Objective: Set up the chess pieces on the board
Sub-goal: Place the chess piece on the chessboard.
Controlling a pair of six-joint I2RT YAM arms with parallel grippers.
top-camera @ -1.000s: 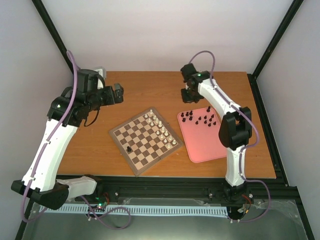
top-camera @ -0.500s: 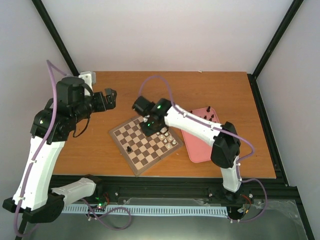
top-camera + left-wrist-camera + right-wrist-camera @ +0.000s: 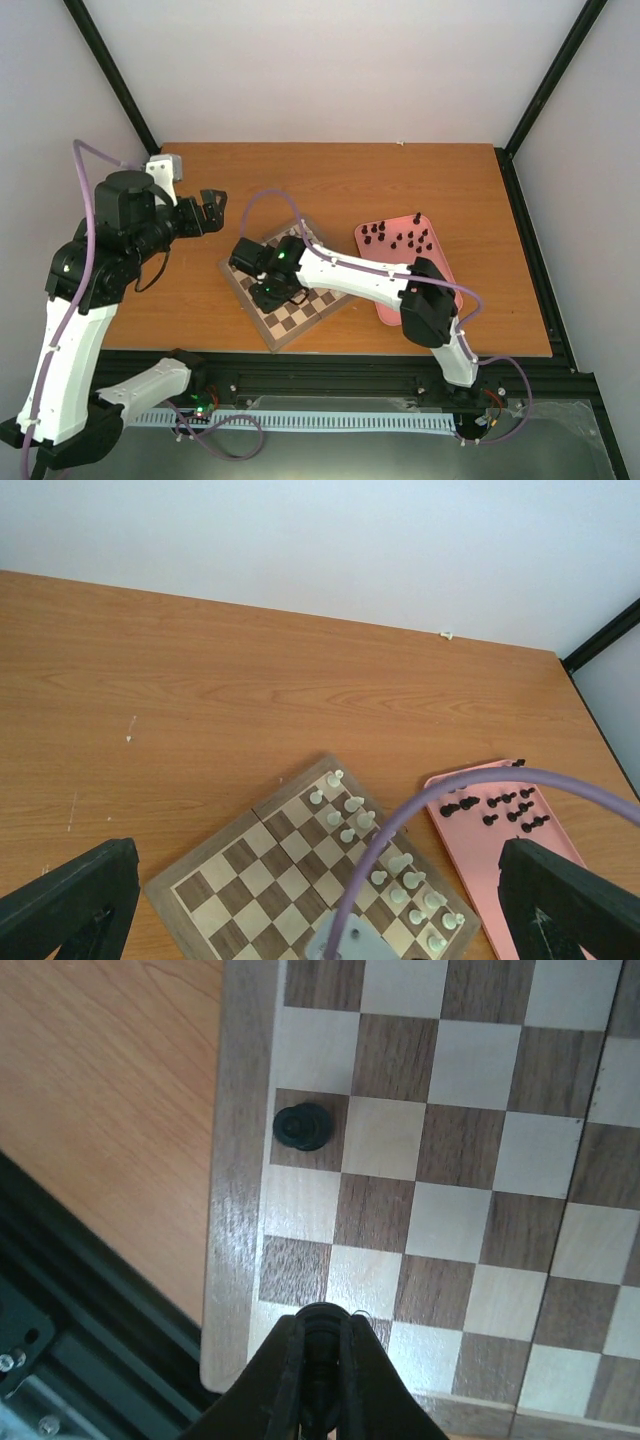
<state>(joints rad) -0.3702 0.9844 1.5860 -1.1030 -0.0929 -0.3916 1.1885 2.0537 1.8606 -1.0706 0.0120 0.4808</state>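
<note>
My right gripper needs to move toward the standing black piece next, go down and let go, because the pale edge square (image 3: 301, 1201) just short of that piece is empty below it.
My right gripper (image 3: 322, 1328) is shut on a small black chess piece (image 3: 322, 1345), low over the near-left corner of the wooden board (image 3: 480, 1090). Another black piece (image 3: 302, 1127) stands on an edge square just ahead of it. In the top view the right gripper (image 3: 264, 290) reaches across the board (image 3: 290, 320). Several black chess pieces (image 3: 400, 238) stand on the pink tray (image 3: 372, 252). My left gripper (image 3: 212, 203) hangs open above the table left of the board, with nothing between its fingers (image 3: 80, 900).
Two rows of white pieces (image 3: 390, 865) line the board's right side in the left wrist view. The right arm's purple cable (image 3: 400, 830) arcs over the board. A black frame rail (image 3: 60, 1290) runs just beyond the table's near edge.
The right arm has swung from over the pink tray across to the board's near-left corner, carrying a black piece. The left arm has drawn back a little to the left.
</note>
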